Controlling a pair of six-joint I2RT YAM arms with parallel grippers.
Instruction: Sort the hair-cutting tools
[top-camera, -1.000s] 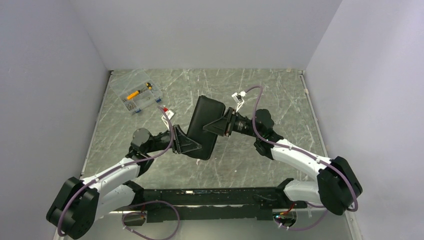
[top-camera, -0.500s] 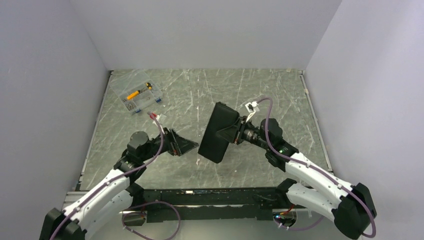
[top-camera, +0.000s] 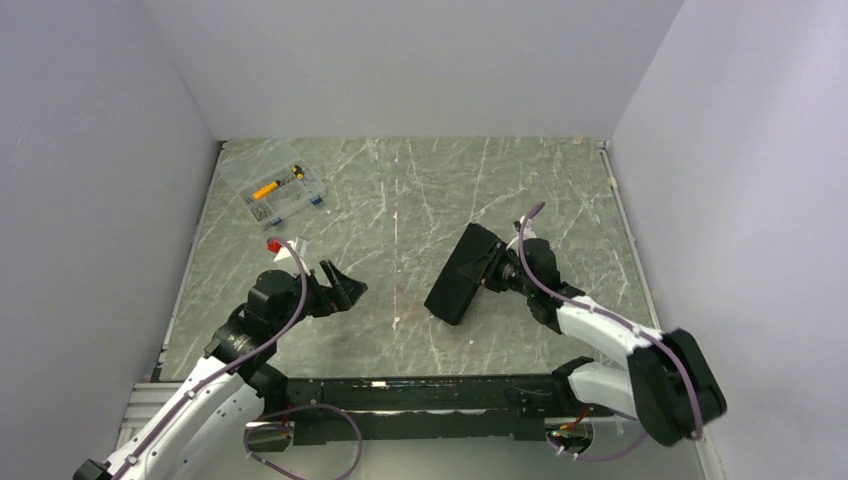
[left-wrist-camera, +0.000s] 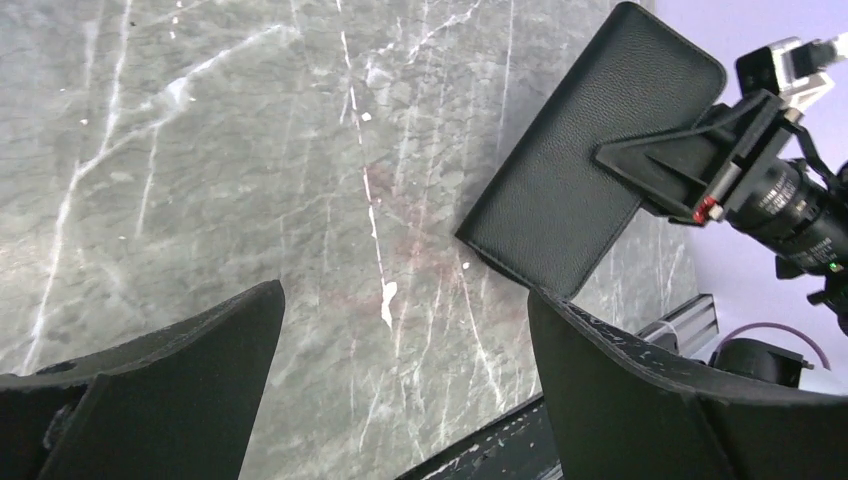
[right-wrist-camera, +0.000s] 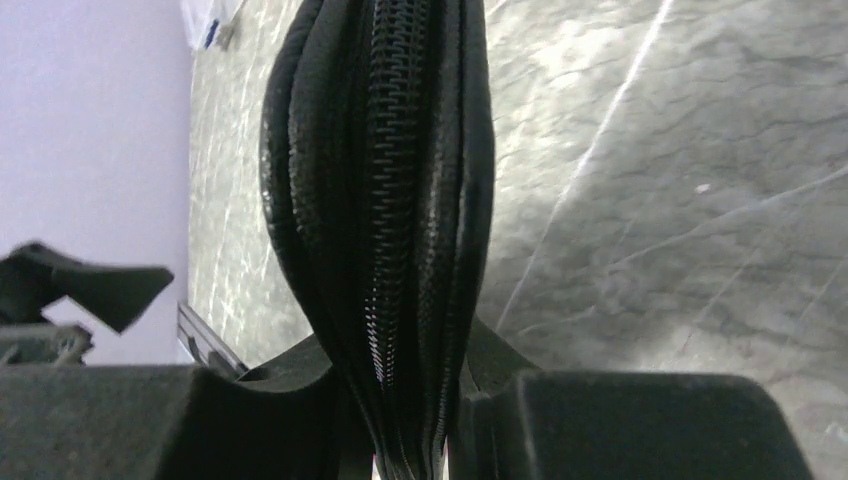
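Observation:
The held zip case (top-camera: 460, 277) goes down and outward with my right gripper next for release on the tabletop, since bare grey table lies there.
No hair-cutting tools show in any view; the scissors and comb are hidden or out of view. A flat black zip case (top-camera: 460, 277) is held at the right centre of the table, tilted. My right gripper (top-camera: 492, 271) is shut on its long edge. In the right wrist view the case (right-wrist-camera: 385, 200) stands edge-on with its zip facing the camera, clamped between the fingers of that gripper (right-wrist-camera: 405, 400). My left gripper (top-camera: 345, 289) hangs open to the left, apart from the case, with only bare table between the fingers of this gripper (left-wrist-camera: 403, 300). The case (left-wrist-camera: 590, 190) lies ahead of it to the right.
A clear plastic box (top-camera: 272, 190) with yellow and small parts sits at the far left of the marbled grey table (top-camera: 400, 200). White walls close in the left, back and right. A black rail (top-camera: 420, 385) runs along the near edge.
My left gripper opened, let go of the case and drew back to the left. My right arm carried the case right and nearer, lowering it.

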